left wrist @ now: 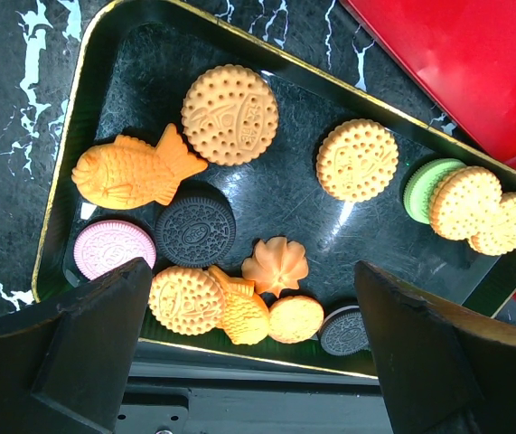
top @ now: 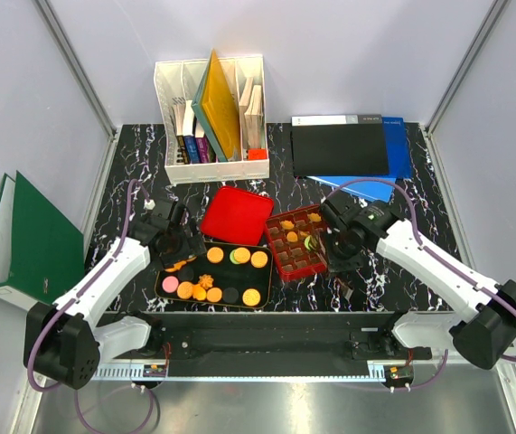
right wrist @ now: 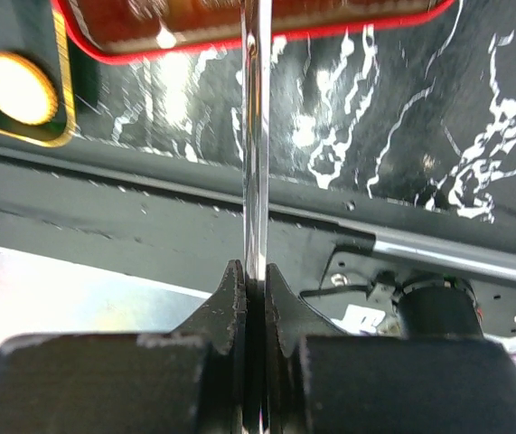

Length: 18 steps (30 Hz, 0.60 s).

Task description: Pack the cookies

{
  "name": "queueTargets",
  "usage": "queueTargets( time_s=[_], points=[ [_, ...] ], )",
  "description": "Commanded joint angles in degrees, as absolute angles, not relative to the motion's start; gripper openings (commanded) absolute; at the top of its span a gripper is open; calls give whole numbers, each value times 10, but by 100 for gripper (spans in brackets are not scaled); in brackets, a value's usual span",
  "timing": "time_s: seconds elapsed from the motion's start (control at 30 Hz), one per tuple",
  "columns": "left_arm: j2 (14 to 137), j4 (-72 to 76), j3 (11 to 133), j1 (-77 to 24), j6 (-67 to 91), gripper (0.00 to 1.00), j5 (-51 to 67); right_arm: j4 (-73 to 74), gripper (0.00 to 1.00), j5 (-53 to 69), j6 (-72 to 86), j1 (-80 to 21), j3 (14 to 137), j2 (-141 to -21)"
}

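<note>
I will move my right gripper to the right in the top view, to the bare tabletop by the blue folder, because the open space there suits releasing the metal tongs.
Several cookies [top: 214, 268] lie on a black gold-rimmed tray [top: 161, 287]: orange and yellow discs, pink, black and green sandwich discs, a flower and fish shapes. My left gripper [top: 178, 246] is open and empty above the tray's left part; in the left wrist view its fingers [left wrist: 95, 334] straddle the near cookies [left wrist: 230, 307]. The red gridded tin [top: 296, 241] holds a few cookies [top: 310, 242]. My right gripper [top: 339, 249] hovers at the tin's right edge, shut on a pair of metal tongs [right wrist: 256, 136] that points toward the tin [right wrist: 239, 23].
The red lid [top: 237, 215] lies behind the tray. A white book rack [top: 211, 117] and black and blue folders [top: 348, 145] stand at the back. A green binder [top: 27, 240] leans at the left wall.
</note>
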<state>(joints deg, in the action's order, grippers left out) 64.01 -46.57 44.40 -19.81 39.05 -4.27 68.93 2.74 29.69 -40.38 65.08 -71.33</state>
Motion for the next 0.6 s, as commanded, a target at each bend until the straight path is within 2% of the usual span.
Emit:
queueTargets(
  time_s=[0.0, 0.17, 0.4, 0.57],
  points=[
    [644, -448, 450, -200, 386, 97, -36, 705, 0, 61, 278, -403, 620, -729],
    [636, -448, 444, -200, 387, 97, -38, 690, 0, 72, 279, -403, 591, -751],
    [637, -448, 444, -200, 388, 97, -38, 688, 0, 30, 289, -403, 633, -752],
    [641, -447, 445, -200, 388, 97, -40, 701, 0, 40, 272, -407, 608, -807]
  ],
)
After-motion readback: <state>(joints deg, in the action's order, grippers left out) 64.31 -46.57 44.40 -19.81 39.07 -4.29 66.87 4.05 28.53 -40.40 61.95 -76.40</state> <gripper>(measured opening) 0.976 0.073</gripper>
